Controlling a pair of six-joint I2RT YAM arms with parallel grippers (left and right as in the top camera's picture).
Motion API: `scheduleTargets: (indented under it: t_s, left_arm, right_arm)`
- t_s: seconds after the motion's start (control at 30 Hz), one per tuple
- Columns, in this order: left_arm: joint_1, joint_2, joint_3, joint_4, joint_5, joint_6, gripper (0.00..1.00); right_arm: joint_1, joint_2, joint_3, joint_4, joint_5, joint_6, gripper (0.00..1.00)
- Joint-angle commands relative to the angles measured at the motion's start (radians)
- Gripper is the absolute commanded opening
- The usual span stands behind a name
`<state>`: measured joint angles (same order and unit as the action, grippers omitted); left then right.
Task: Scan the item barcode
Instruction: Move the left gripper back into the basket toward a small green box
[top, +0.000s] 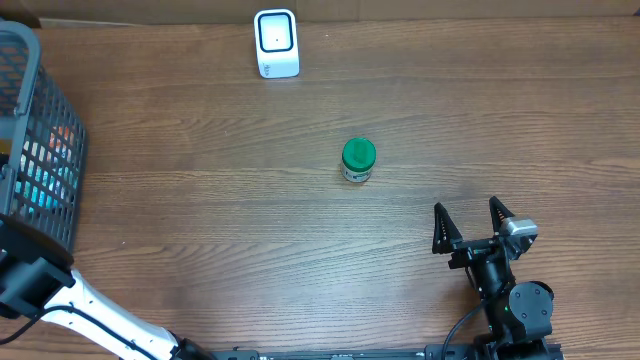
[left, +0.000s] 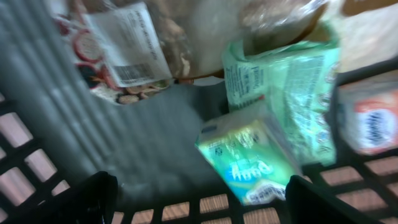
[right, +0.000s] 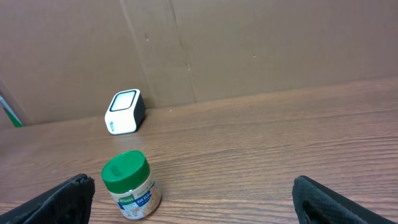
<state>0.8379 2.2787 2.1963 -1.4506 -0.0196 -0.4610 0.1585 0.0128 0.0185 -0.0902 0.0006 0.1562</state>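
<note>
I will lower my left gripper and shift astride the green and blue packet (left: 252, 158) next, as it lies below the fingers, toward the right in the wrist view.
My left gripper (left: 202, 199) is down inside the grey mesh basket (top: 30, 120), open wide, with nothing between its fingers. Just beyond it lies a green and blue packet (left: 252, 158), close to the right finger (left: 314, 202). Behind it are a larger pale green pack (left: 280, 81) and a bag with a white barcode label (left: 127, 50). The view is blurred. A green-lidded jar (top: 358, 160) (right: 130, 185) stands upright mid-table. The white scanner (top: 276, 43) (right: 124, 112) stands at the far edge. My right gripper (top: 468, 222) (right: 194, 198) is open near the front right, pointing toward the jar.
The basket stands at the table's left edge and holds several packets, including a white and orange box (left: 373, 118) at the right. The left arm's white link (top: 100, 315) crosses the front left corner. A brown cardboard wall (right: 249, 43) backs the table.
</note>
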Motion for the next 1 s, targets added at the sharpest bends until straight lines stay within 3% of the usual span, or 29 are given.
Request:
scheduleTargets:
  t_s: [0.0,0.53,0.7,0.77,0.8,0.9,0.97]
  left_arm:
    - [-0.023,0.006,-0.074,0.042,-0.005,0.021,0.9]
    - [-0.137,0.005,-0.15,0.174,-0.018,0.045,0.91]
    - [-0.136,0.005,-0.211,0.19,-0.059,0.035,0.84]
    - [-0.135,0.005,-0.229,0.197,-0.082,0.035,0.76]
    - [-0.135,0.005,-0.232,0.198,-0.09,0.035,0.66]
    - [-0.135,0.004,-0.23,0.198,-0.095,0.035,0.25]
    - [-0.135,0.003,-0.23,0.197,-0.095,0.035,0.04]
  right_arm:
    - [-0.002,-0.009,-0.01,0.006,0.005,-0.008,1.0]
    - [-0.002,-0.009,-0.01,0.006,0.005,-0.008,1.0]
    - [-0.002,-0.009,-0.01,0.006,0.005,-0.008,1.0]
    - [-0.002,-0.009,-0.01,0.006,0.005,-0.008,1.0]
    - [-0.002,-0.009,-0.01,0.006,0.005,-0.008,1.0]
    - [-0.002,-0.009,-0.01,0.006,0.005,-0.008,1.0]
    - [-0.002,-0.009,-0.01,0.006,0.005,-0.007,1.0]
